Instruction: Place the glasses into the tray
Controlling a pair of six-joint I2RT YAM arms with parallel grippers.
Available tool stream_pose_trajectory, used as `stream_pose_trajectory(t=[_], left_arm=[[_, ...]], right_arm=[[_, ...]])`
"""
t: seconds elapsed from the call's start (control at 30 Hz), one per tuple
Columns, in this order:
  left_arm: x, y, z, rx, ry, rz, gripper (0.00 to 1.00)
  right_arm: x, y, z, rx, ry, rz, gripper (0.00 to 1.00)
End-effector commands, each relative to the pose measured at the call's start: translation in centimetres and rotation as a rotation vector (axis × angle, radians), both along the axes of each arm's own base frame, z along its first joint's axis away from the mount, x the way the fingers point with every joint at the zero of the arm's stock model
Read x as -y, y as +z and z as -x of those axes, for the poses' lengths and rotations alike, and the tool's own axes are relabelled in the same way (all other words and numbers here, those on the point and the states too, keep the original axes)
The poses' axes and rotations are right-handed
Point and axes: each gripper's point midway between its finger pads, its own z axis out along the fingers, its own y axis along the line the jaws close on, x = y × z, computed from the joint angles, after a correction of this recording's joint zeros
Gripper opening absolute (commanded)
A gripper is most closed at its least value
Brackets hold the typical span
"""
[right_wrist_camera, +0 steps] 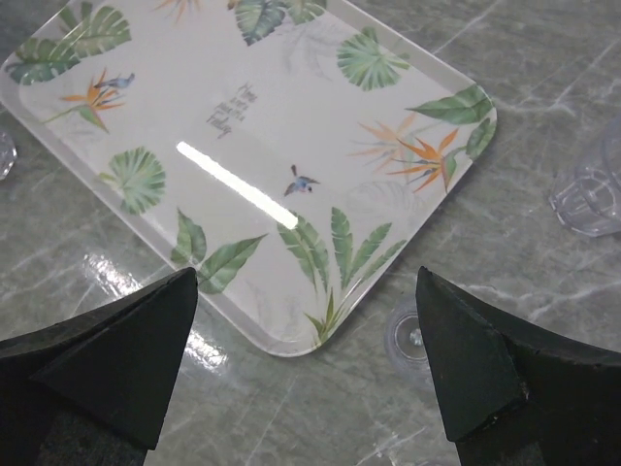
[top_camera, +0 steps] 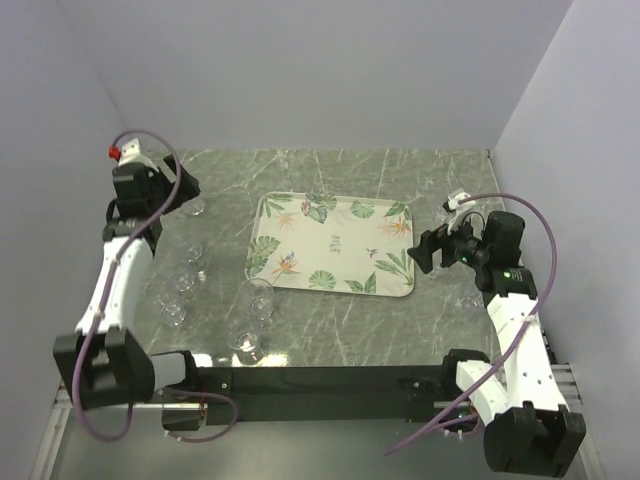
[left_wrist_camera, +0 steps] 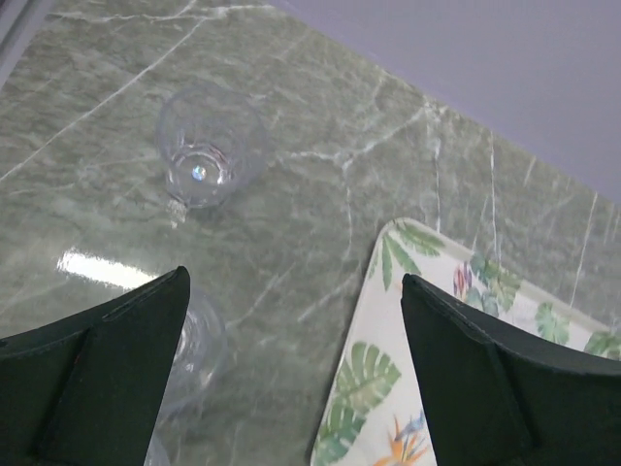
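Observation:
The glass ahead stands below my left gripper, toward the left in its wrist view. My left gripper needs to lower toward that side onto the glass's rim.
The cream tray [top_camera: 352,232] with green leaves and orange flowers lies in the middle of the table, with nothing on it. Several clear glasses stand on the marble to its left, among them one [top_camera: 196,207] by my left gripper [top_camera: 188,190], and one [top_camera: 260,303] near the tray's front left corner. My left gripper [left_wrist_camera: 294,280] is open and empty above the table, with a glass [left_wrist_camera: 206,146] ahead and another [left_wrist_camera: 199,345] by its left finger. My right gripper [right_wrist_camera: 307,274] is open and empty over the tray's corner [right_wrist_camera: 291,335], with a glass [right_wrist_camera: 412,335] by its right finger.
More glasses stand right of the tray: one [top_camera: 468,300] towards the front and one [right_wrist_camera: 592,194] further back. Grey walls close in the table at the back and both sides. The arms' black base bar [top_camera: 320,380] runs along the near edge.

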Motion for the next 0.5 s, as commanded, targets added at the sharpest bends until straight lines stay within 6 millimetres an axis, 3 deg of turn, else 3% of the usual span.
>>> stream_pose_trajectory(t=[0.0, 0.07, 0.1, 0.23, 0.3, 0.33, 0.4, 0.47], left_arm=[[-0.6, -0.9, -3.1, -0.053, -0.023, 0.116, 0.96], [-1.7, -1.2, -4.4, -0.091, 0.002, 0.14, 0.94], [-2.2, -3.0, -5.3, -0.143, 0.019, 0.149, 0.91], [-4.4, -3.9, -7.3, -0.185, 0.092, 0.131, 0.86], [-5.2, -5.3, -7.9, -0.223, 0.124, 0.127, 0.83], [-5.5, -4.8, -8.5, -0.214, 0.129, 0.123, 0.81], [-5.8, -6.4, -9.1, -0.265, 0.14, 0.123, 0.75], [-6.3, -6.5, -9.8, -0.27, 0.158, 0.115, 0.73]], right_arm=[[-0.7, 2.3, 0.6, 0.098, 0.071, 0.029, 1.0], [-0.5, 2.6, 0.9, 0.12, 0.063, 0.041, 1.0], [-0.4, 2.7, 0.9, 0.128, 0.054, 0.048, 1.0], [-0.1, 3.1, 1.0, 0.156, 0.041, 0.063, 1.0], [-0.1, 3.2, 1.0, 0.154, 0.04, 0.065, 1.0], [0.0, 3.0, 0.9, 0.147, 0.039, 0.067, 1.0], [0.1, 2.9, 0.9, 0.143, 0.037, 0.07, 1.0], [0.0, 2.8, 0.9, 0.139, 0.038, 0.072, 1.0]])
